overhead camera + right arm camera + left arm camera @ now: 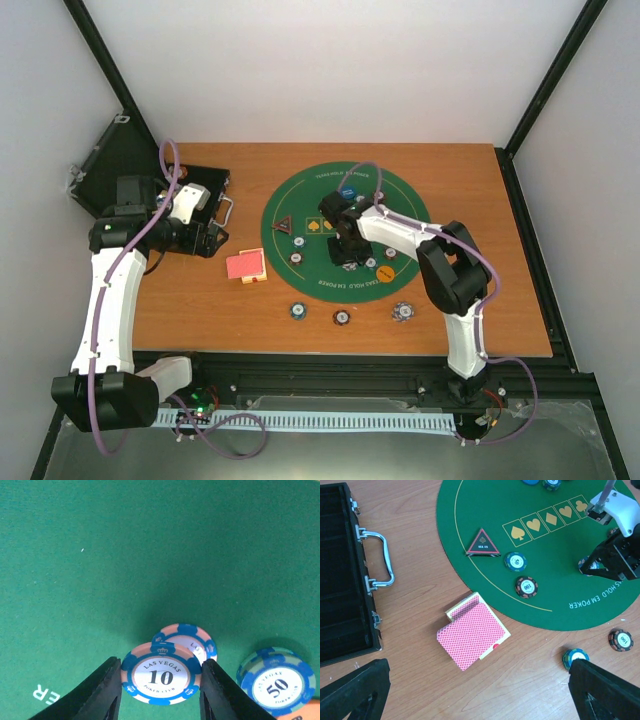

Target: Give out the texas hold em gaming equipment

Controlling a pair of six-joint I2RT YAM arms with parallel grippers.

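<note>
The right gripper moves outward and left in the top view next and releases the chip on the mat beside the triangular button, as there is still a free spot next to the two chips there.
My right gripper (161, 687) is shut on a blue-and-pink "10" chip (161, 672), a finger against each side of its rim, just above a matching chip (196, 639) on the green mat (150, 555). A "50" chip (276, 681) lies to its right. In the top view this gripper (348, 262) is over the mat's near half. My left gripper (479, 680) is open and empty over bare table near the red-backed cards (472, 632), which lie skewed on their box left of the mat. The dark triangular button (483, 544) lies on the mat's left part.
The open black case (340, 575) with its metal handle lies at the left. A blue button (349, 193) and an orange button (385, 274) sit on the mat. Loose chips (298, 310) (341, 318) (403, 313) lie on the wood near the mat's front edge.
</note>
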